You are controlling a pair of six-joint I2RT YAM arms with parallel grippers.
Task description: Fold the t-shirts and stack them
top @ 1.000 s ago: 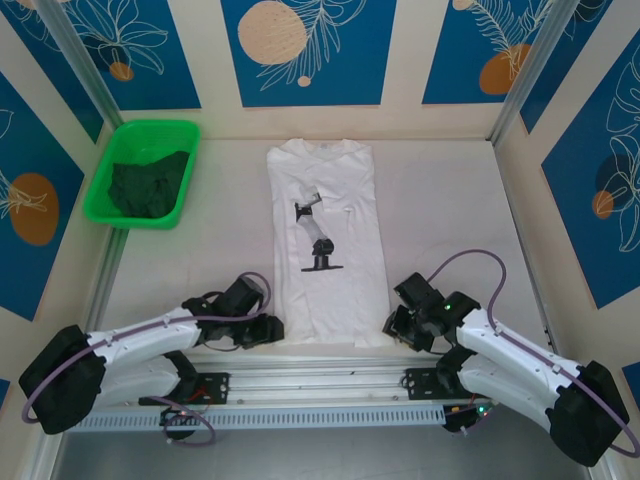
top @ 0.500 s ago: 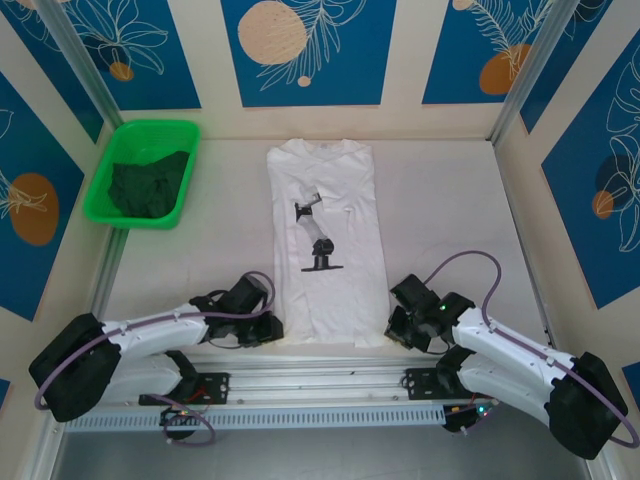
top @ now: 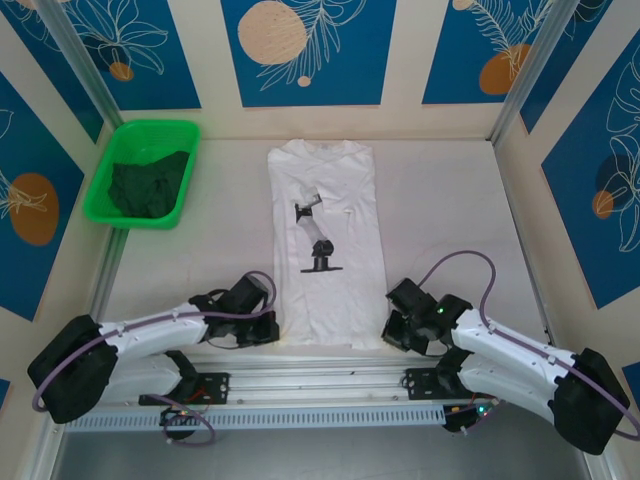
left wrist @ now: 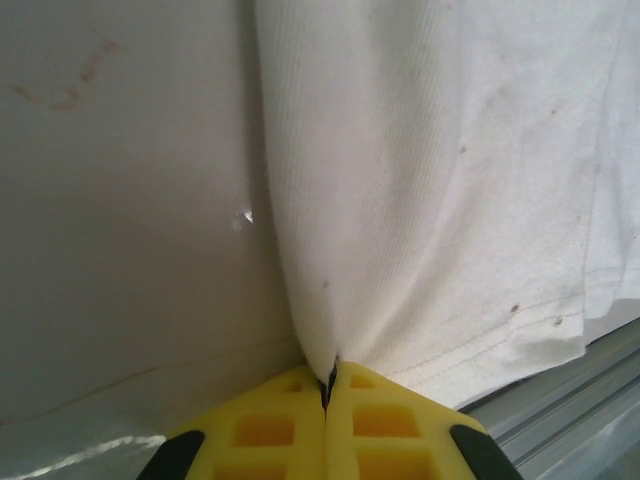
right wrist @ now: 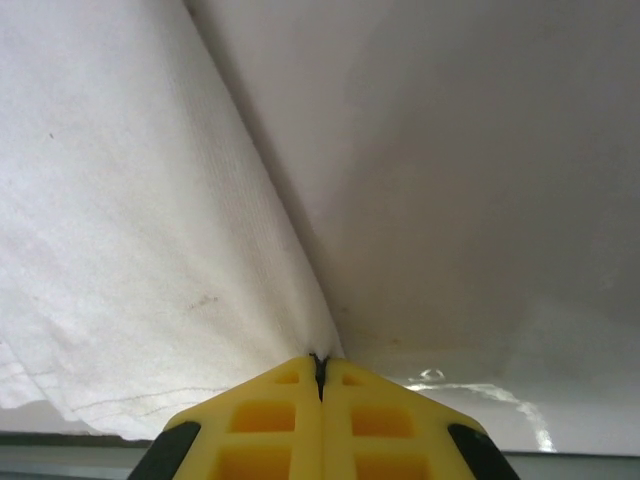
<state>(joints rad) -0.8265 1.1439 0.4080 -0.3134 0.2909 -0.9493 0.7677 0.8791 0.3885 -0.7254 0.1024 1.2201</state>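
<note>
I will next lift the hem corner up and outward and release it on the t-shirt's side edge beside the top of the print, because that edge is outward of my right gripper.
The white t-shirt with a black chest print lies flat on the table, sleeves folded in, collar at the far side. My left gripper is shut on its near left hem corner; in the left wrist view the cloth is pinched between the yellow fingers. My right gripper is shut on the near right hem corner, and the right wrist view has the cloth running into its closed yellow fingers. The dark green t-shirt lies crumpled in the tray.
A bright green plastic tray stands at the back left. The aluminium rail runs along the near edge under the arm bases. Patterned walls close in the table on three sides.
Both grippers have crept slightly inward along the near hem and settled on the shirt's corners. The shirt itself has barely moved.
</note>
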